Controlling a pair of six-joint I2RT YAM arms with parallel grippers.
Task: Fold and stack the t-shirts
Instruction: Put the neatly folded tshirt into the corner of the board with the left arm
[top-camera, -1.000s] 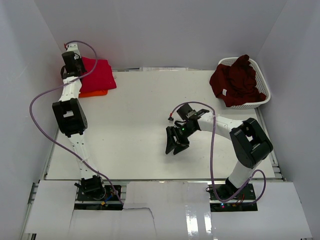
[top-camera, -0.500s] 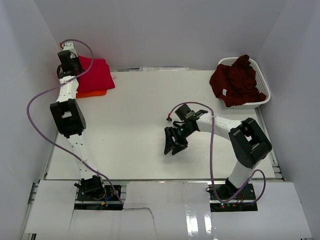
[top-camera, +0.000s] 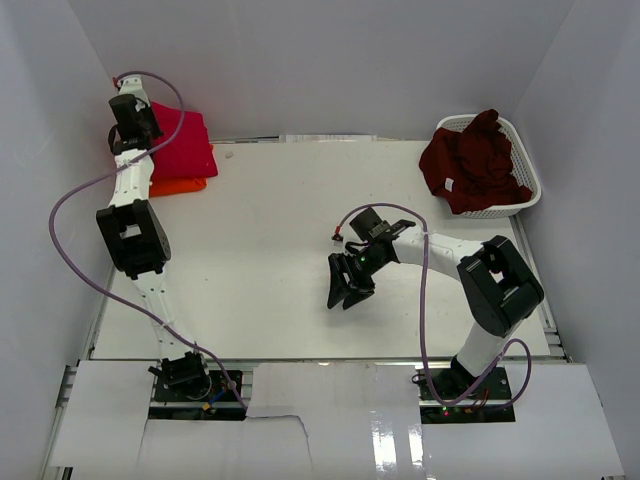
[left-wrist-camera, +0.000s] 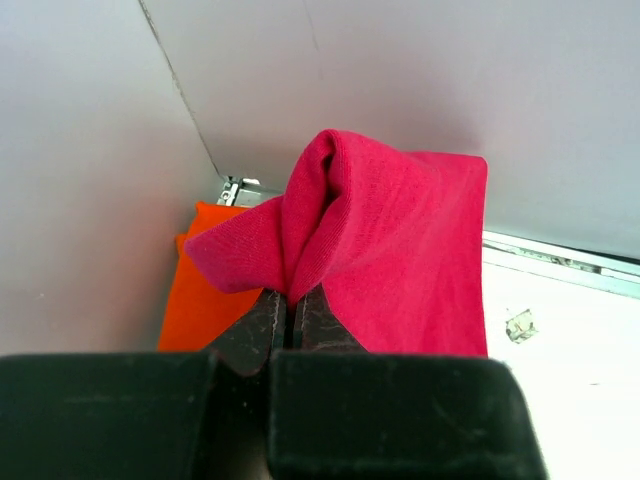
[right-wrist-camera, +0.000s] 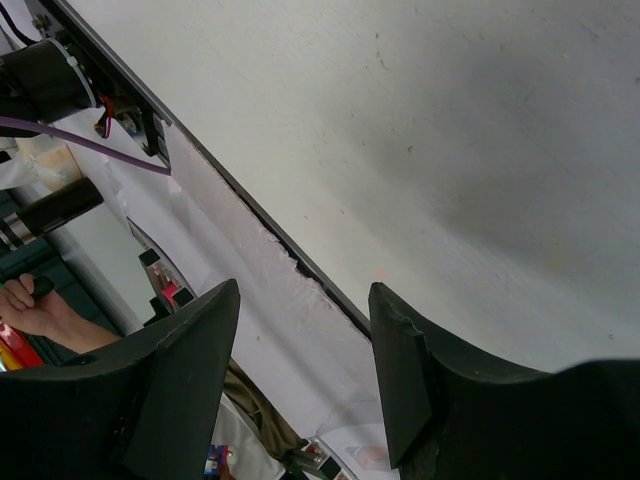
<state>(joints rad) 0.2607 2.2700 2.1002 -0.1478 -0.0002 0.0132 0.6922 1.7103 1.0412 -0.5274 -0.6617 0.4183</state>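
Observation:
Orange cloth still shows uncovered beside the side wall. I should lower the red t-shirt's pinched fold with my left gripper onto the orange t-shirt, close (top-camera: 161, 186) (left-wrist-camera: 205, 293) beside the side wall.
A folded crimson red t-shirt (top-camera: 187, 142) lies on a vivid orange t-shirt (top-camera: 178, 186) in the table's far left corner. My left gripper (top-camera: 133, 126) is shut on the red shirt's left edge. In the left wrist view a bunched fold of red cloth (left-wrist-camera: 400, 240) rises from the pinched jaws (left-wrist-camera: 290, 308), with orange cloth (left-wrist-camera: 205, 300) below at the left. The dark maroon t-shirt (top-camera: 472, 160) lies crumpled in the white basket (top-camera: 531, 172) at the far right. My right gripper (top-camera: 346, 290) hangs open and holds nothing over the middle of the table (right-wrist-camera: 450, 150).
White walls close in the table on the left, back and right, and the left gripper is tight against the left wall. The table's near edge (right-wrist-camera: 300, 265) shows between the right gripper's fingers.
My left gripper has drawn back toward the far left corner, pulling the red t-shirt's edge with it. The stack has shifted slightly left. The right arm has barely moved.

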